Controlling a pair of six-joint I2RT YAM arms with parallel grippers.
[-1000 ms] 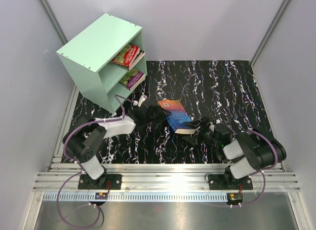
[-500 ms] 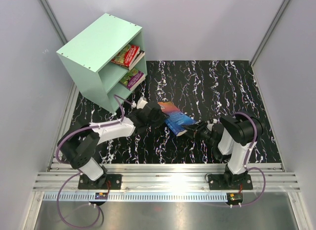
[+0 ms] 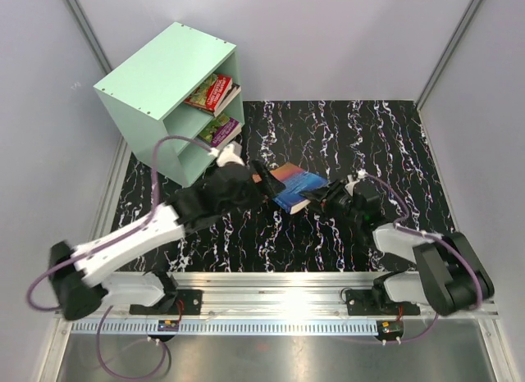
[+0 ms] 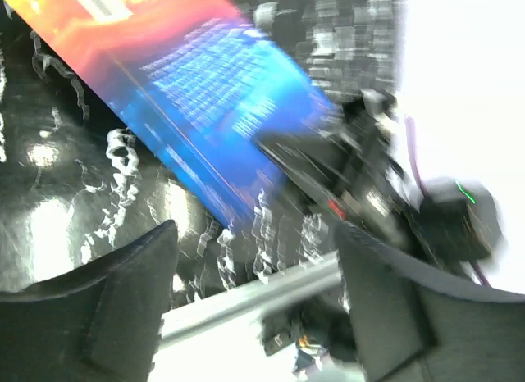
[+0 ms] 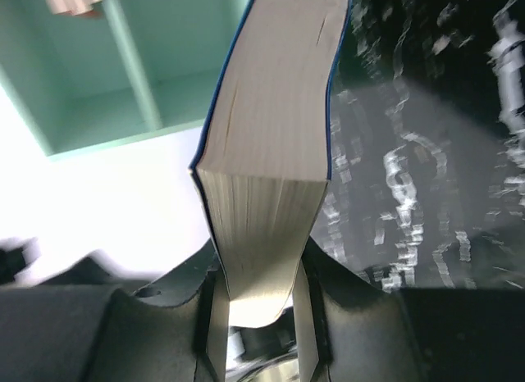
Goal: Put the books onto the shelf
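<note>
My right gripper moves the blue book [image 3: 297, 187] outward next and releases it onto the purple-and-green book [image 3: 220, 129], to its left in the top view with room above.
A blue book [image 3: 297, 187] with an orange end is raised off the black marbled mat [image 3: 369, 144], between the two arms. My right gripper [image 3: 322, 202] is shut on its near corner; in the right wrist view the book's pale page edge [image 5: 267, 152] stands upright between the pads, gripper [image 5: 261, 304]. My left gripper [image 3: 256, 183] is above the book's left end, open; the left wrist view shows the blue book [image 4: 205, 111] beyond the gripper [image 4: 254, 296], nothing between the fingers. The mint-green shelf [image 3: 156, 79] holds a red book [image 3: 213, 92] above and a purple-and-green book [image 3: 220, 129] below.
The shelf stands at the mat's far left corner, its openings facing right and forward, and shows in the right wrist view as the shelf [image 5: 123, 95] behind the book. Grey walls enclose the mat on three sides. An aluminium rail [image 3: 279, 300] runs along the near edge.
The right gripper closed on the blue book and took it over from the left gripper, its cover still facing up. The left gripper opened, and the left arm rose up off the book.
</note>
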